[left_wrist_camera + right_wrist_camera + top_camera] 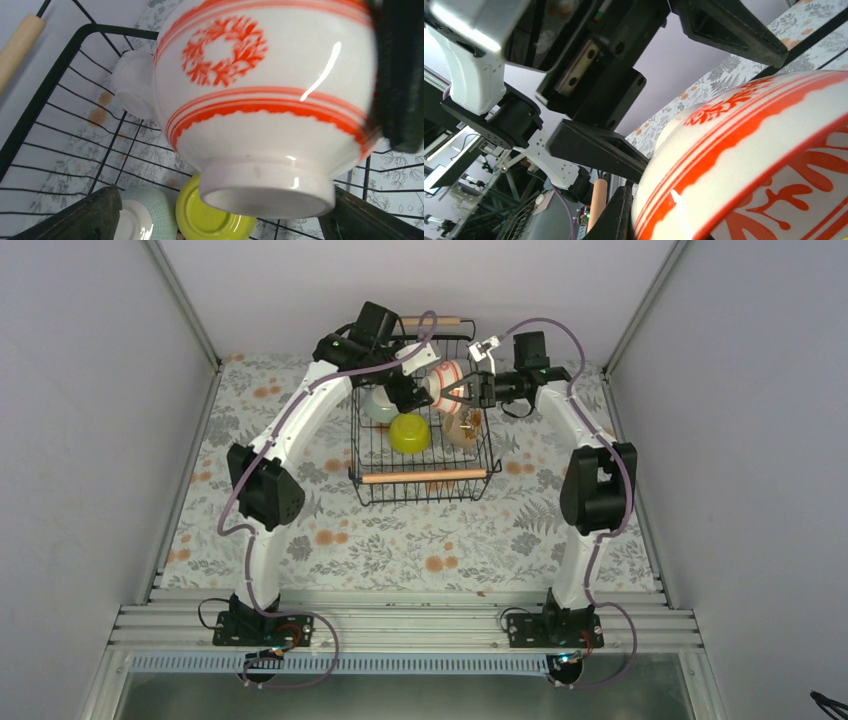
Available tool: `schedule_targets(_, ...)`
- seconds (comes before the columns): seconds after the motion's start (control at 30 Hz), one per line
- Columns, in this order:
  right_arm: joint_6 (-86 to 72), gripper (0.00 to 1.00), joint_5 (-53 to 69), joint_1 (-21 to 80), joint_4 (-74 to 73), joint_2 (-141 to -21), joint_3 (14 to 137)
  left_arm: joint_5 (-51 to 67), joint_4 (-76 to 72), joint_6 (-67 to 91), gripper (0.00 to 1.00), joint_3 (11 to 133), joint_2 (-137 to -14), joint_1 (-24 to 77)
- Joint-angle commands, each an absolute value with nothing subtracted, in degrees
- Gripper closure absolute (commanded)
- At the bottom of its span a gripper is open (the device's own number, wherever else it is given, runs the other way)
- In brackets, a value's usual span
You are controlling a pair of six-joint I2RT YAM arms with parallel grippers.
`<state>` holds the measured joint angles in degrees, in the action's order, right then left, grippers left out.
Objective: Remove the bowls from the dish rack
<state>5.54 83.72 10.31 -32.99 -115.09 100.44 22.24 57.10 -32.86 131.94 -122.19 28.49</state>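
Observation:
Next, my right gripper carries the bowl past the rack point(355, 445) and down, then releases it, since clear floral cloth lies below and to its right in the top view.
The black wire dish rack point(355, 445) with wooden handles stands at the back middle. My right gripper point(468, 392) is shut on the rim of a white bowl with red bands point(447, 375), held tilted above the rack. It fills the lower right of the right wrist view point(764, 150), one finger point(621, 215) against its rim. My left gripper point(408, 390) is open, its fingers point(90, 215) spread either side of the bowl's foot point(270, 190); whether they touch it is unclear. A yellow-green bowl point(410, 432) and a pale teal bowl point(381, 405) lie upside down in the rack.
A brownish bowl point(462, 427) lies in the rack's right side. The rack's near wooden handle point(425, 477) and far handle point(17, 45) stand above its rim. A floral cloth point(400, 540) covers the table between the rack and the arm bases. Grey walls enclose three sides.

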Motion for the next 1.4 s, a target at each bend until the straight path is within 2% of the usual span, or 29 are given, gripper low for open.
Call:
schedule_targets(0.0, 1.57, 0.97, 89.98, 11.21, -28.32, -108.04, 98.71, 17.39, 56.51, -34.08, 0.01, 132.25, -120.39, 28.24)
schedule_targets(0.1, 3.57, 0.97, 88.17, 10.95, -31.36, -106.84, 99.35, 15.53, 56.79, -34.34, 0.0, 131.72, -119.17, 28.15)
schedule_targets(0.2, 11.05, 0.97, 80.5, 10.77, -41.93, -107.3, 104.75, 13.35, 56.38, -34.45, 0.0, 130.79, -117.16, 27.96)
schedule_targets(0.37, 14.88, 0.97, 59.88, 10.28, -51.37, -106.16, 112.01, 5.04, 53.42, -35.33, 0.0, 126.39, -111.91, 27.95)
schedule_targets(0.6, 18.53, 0.97, 28.28, 10.14, -56.85, -101.72, 115.13, -7.64, 48.69, -37.83, 0.0, 115.79, -106.81, 27.86)
schedule_targets(0.7, 19.96, 0.96, 19.15, 9.16, -61.24, -101.73, 116.25, -11.13, 46.19, -38.27, 0.0, 110.61, -106.13, 27.91)
schedule_targets(0.93, 21.97, 0.96, 7.43, 5.76, -62.88, -99.41, 106.7, -18.7, 38.19, -41.09, 0.0, 100.32, -103.14, 28.04)
schedule_targets(1.03, 23.35, 0.96, 5.99, 3.87, -63.78, -99.43, 101.53, -18.83, 36.7, -41.72, 0.0, 97.84, -101.41, 27.86)
schedule_targets(1.17, 24.66, 0.96, 2.27, 2.51, -62.31, -99.82, 95.39, -18.78, 35.41, -42.09, 0.0, 96.52, -100.02, 27.58)
schedule_targets(1.37, 26.7, 0.96, -2.57, 1.31, -61.33, -103.57, 92.56, -18.54, 35.18, -42.16, 0.0, 97.0, -100.7, 27.61)
